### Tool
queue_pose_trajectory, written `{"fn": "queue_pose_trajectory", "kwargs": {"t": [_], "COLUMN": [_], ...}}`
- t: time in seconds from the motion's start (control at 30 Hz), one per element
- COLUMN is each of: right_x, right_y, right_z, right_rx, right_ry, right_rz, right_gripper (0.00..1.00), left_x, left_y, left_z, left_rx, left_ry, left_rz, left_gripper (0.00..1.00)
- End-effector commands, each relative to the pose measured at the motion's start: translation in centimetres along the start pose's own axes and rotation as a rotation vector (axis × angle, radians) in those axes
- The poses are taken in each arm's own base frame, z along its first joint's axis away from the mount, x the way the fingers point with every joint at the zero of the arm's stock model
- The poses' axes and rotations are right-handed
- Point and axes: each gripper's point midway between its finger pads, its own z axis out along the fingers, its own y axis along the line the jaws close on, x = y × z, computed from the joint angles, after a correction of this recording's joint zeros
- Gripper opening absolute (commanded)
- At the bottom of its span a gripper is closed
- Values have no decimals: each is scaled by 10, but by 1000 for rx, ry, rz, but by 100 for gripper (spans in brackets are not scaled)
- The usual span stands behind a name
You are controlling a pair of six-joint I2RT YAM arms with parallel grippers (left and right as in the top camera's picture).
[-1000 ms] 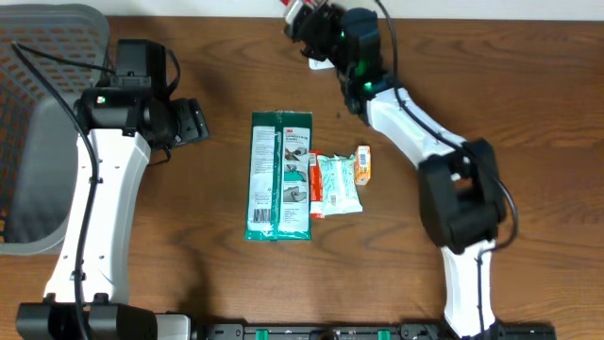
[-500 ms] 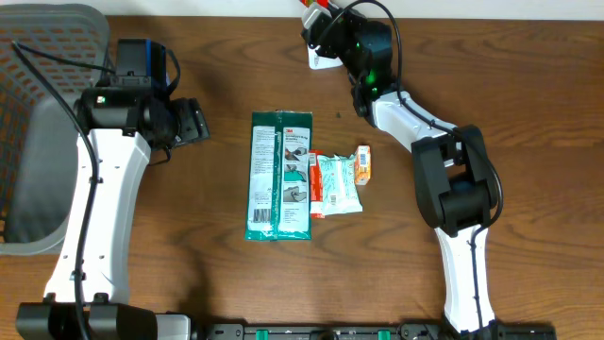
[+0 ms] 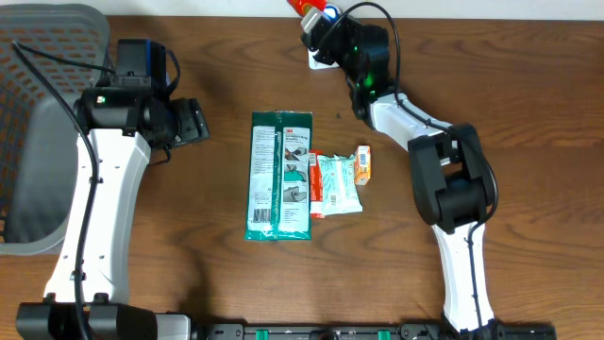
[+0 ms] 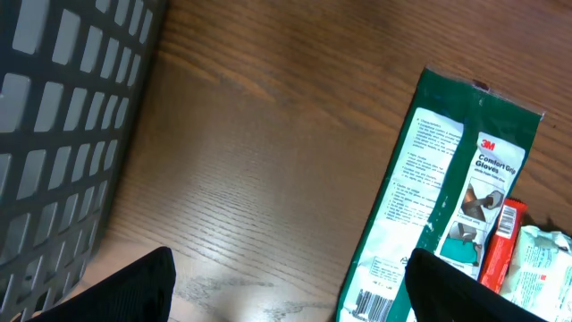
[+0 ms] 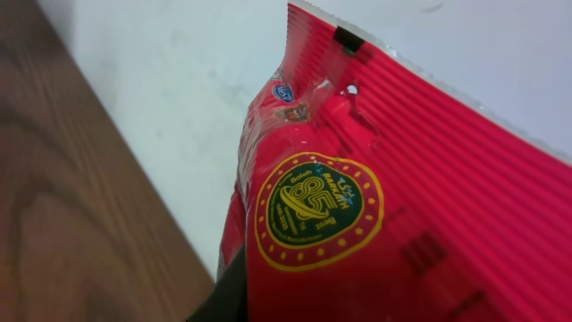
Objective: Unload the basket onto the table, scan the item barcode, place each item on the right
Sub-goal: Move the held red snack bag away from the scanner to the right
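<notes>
The bare wood lies below my right gripper and to its right in the overhead view, so next I should swing the gripper back and lower it to release the packet.
A red snack packet [image 3: 308, 8] with a green and yellow round emblem fills the right wrist view [image 5: 402, 206]. My right gripper [image 3: 319, 26] is shut on it at the table's far edge, by the white wall. One dark finger [image 5: 228, 295] shows beside the packet; the other is hidden behind it. Dark marks on the packet are too blurred to read as a barcode. My left gripper [image 3: 198, 123] [image 4: 295, 300] hangs open over bare wood, left of a green glove package [image 3: 280, 175] [image 4: 447, 197] that has a barcode [image 4: 371, 306] at its near end.
Next to the green package lie a thin red item [image 3: 315, 184], a white-green packet [image 3: 340, 184] and a small orange packet [image 3: 363, 163]. A grey mesh basket [image 3: 38, 123] [image 4: 63, 116] stands at the left edge.
My right arm has lowered and drawn back slightly from the far edge, carrying the red packet a little to the right. The left arm and the items on the table have not moved.
</notes>
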Motion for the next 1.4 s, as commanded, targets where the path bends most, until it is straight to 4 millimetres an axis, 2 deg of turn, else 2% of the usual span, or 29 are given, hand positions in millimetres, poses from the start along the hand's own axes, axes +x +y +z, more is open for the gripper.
{"fn": "queue_pose_trajectory", "kwargs": {"t": [0.0, 0.17, 0.3, 0.4, 0.53, 0.6, 0.7, 0.77, 0.87, 0.93, 1.0, 1.03, 1.1, 1.13, 1.17, 1.27, 1.33, 1.37], "right_x": [2, 2, 1, -14, -40, -63, -96, -118, -127, -129, -123, -121, -106, -100, -85, -57, -25, -15], "right_y": [-1, 3, -7, -34, -62, -81, -101, -113, -125, -129, -131, -132, -133, -132, -127, -108, -94, -92], "right_z": [2, 1, -1, -6, -18, -28, -44, -64, -94, -122, -171, -185, -224, -236, -260, -303, -336, -346], "right_rx": [-2, -37, -11, 61, 47, 30, -41, -115, -151, -168, -181, -177, -154, -147, -141, -180, -173, -154], "right_ry": [-14, -30, -45, -124, -207, -250, -254, -186, -40, 74, 248, 293, 430, 477, 573, 762, 943, 996], "right_rz": [20, 22, 14, 84, 226, 296, 399, 514, 623, 683, 779, 804, 864, 876, 905, 962, 990, 998], "right_gripper": [1, 1, 1, 1, 1, 1, 1, 1, 1, 1, 1, 1, 1, 1, 1, 1, 1, 1], "left_x": [-3, -3, -3, -3, -3, -3, -3, -3, -3, -3, -3, -3, -3, -3, -3, -3, -3, -3], "left_y": [3, 3, 3, 3, 3, 3, 3, 3, 3, 3, 3, 3, 3, 3, 3, 3, 3, 3], "left_z": [-3, -3, -3, -3, -3, -3, -3, -3, -3, -3, -3, -3, -3, -3, -3, -3, -3, -3], "left_rx": [-10, -10, -10, -10, -10, -10, -10, -10, -10, -10, -10, -10, -10, -10, -10, -10, -10, -10], "left_ry": [-11, -11, -11, -11, -11, -11, -11, -11, -11, -11, -11, -11, -11, -11, -11, -11, -11, -11], "left_rz": [-2, -2, -2, -2, -2, -2, -2, -2, -2, -2, -2, -2, -2, -2, -2, -2, -2, -2], "left_gripper": [83, 83, 83, 83, 83, 83, 83, 83, 83, 83, 83, 83, 83, 83, 83, 83, 83, 83]}}
